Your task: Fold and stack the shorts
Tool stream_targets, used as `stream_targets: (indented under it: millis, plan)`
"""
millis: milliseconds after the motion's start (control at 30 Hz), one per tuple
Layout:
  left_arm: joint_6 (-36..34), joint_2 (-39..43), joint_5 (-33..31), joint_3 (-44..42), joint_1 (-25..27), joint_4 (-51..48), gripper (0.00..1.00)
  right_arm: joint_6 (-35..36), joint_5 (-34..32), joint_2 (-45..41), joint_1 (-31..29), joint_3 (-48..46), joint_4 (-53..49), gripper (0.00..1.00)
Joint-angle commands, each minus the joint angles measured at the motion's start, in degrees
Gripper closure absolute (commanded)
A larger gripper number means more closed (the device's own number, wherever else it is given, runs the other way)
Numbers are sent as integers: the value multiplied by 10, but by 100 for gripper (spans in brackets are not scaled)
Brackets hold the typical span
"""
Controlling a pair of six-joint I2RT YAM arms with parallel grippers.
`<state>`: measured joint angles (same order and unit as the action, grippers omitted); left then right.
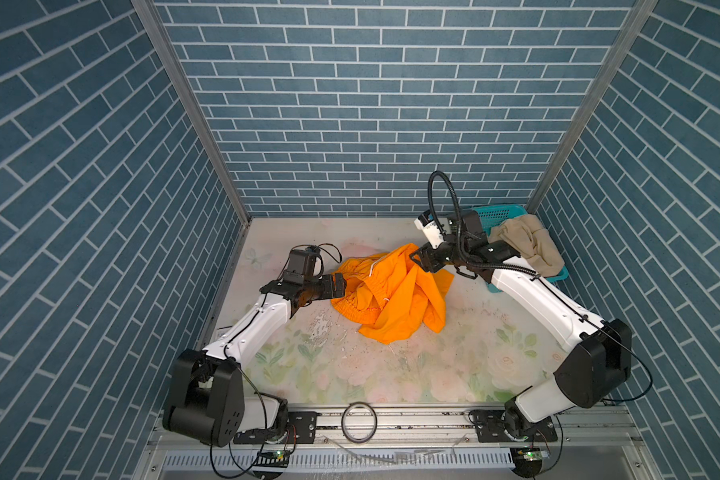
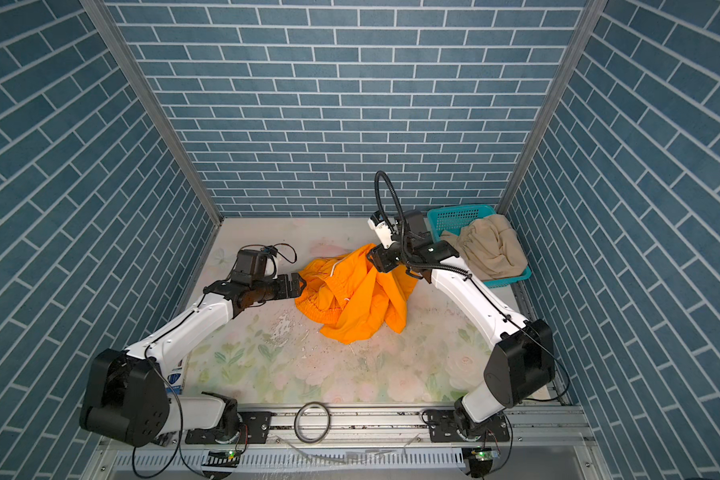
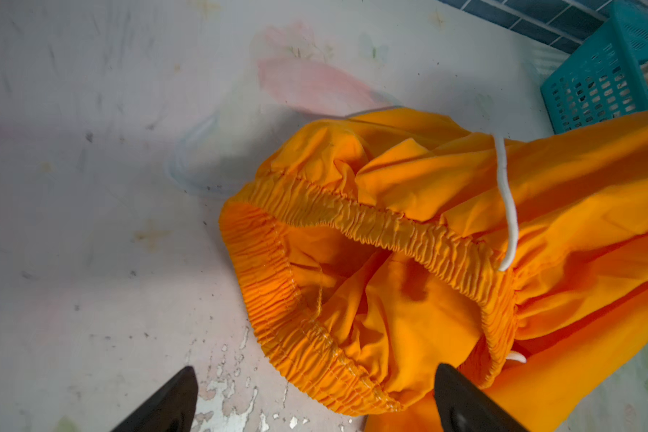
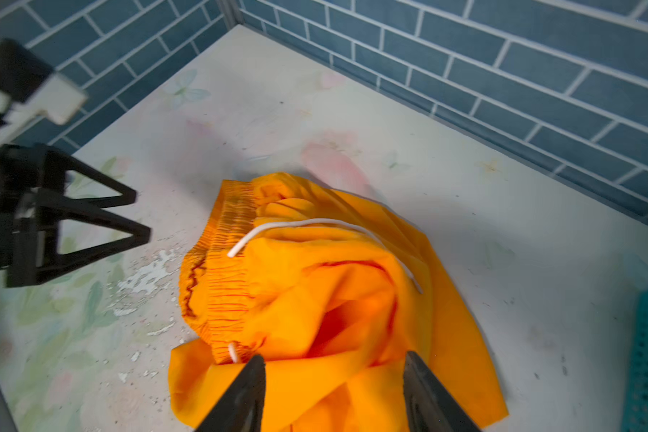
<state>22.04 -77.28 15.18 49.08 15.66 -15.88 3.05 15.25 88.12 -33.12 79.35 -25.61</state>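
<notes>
My left gripper moves across the gaping waistband next. Then it goes down onto its near corner by the short cord end [image 1: 382,303] [image 3: 493,358], since one finger still hangs over bare table.
The orange shorts [image 1: 395,295] [image 2: 350,291] lie crumpled mid-table, with the elastic waistband gaping toward the left arm and a white cord across the top. My left gripper [image 1: 341,286] [image 2: 300,284] [image 3: 317,370] is open at the waistband's edge, one finger over bare table and one over cloth; it also shows in the right wrist view [image 4: 143,215]. My right gripper [image 1: 416,259] [image 2: 373,259] [image 4: 333,357] hovers open over the far right part of the orange shorts [image 4: 315,299], jaws apart above a fold. The beige shorts [image 1: 528,245] [image 2: 491,249] are heaped in the basket.
The teal basket [image 1: 495,214] [image 2: 454,216] [image 3: 595,89] stands at the back right corner by the walls. The floral table [image 1: 433,374] has a peeling patch [image 1: 321,328] left of the orange cloth. A black ring [image 1: 359,422] lies on the front rail.
</notes>
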Motion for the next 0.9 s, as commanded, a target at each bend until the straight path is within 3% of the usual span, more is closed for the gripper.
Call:
stream_targets:
  millis: [0, 133, 233, 367, 633, 733, 800, 833, 867]
  plan:
    - [56, 5, 69, -42, 28, 97, 0, 18, 39, -2, -27, -43, 29, 41]
    - [95, -11, 78, -69, 82, 171, 0, -20, 3, 4, -40, -89, 36, 40]
    - [135, -20, 80, -102, 108, 257, 0, -59, -31, 4, -39, -120, 33, 33]
    - [130, -38, 58, -100, 147, 282, 0, -113, -66, -15, -40, -178, 65, 31]
    - [131, -123, 56, -67, 181, 307, 0, -207, -29, 2, -37, -250, 182, 33]
    - [136, -139, 56, -64, 181, 322, 1, -231, 15, 4, -25, -267, 241, 56]
    - [133, -142, 52, -52, 180, 317, 3, -232, 32, 1, -13, -265, 237, 88]
    - [131, -142, 51, -47, 181, 313, 5, -229, 32, -4, -8, -263, 225, 99]
    - [128, -143, 49, -40, 180, 308, 6, -227, 26, -12, 2, -263, 209, 100]
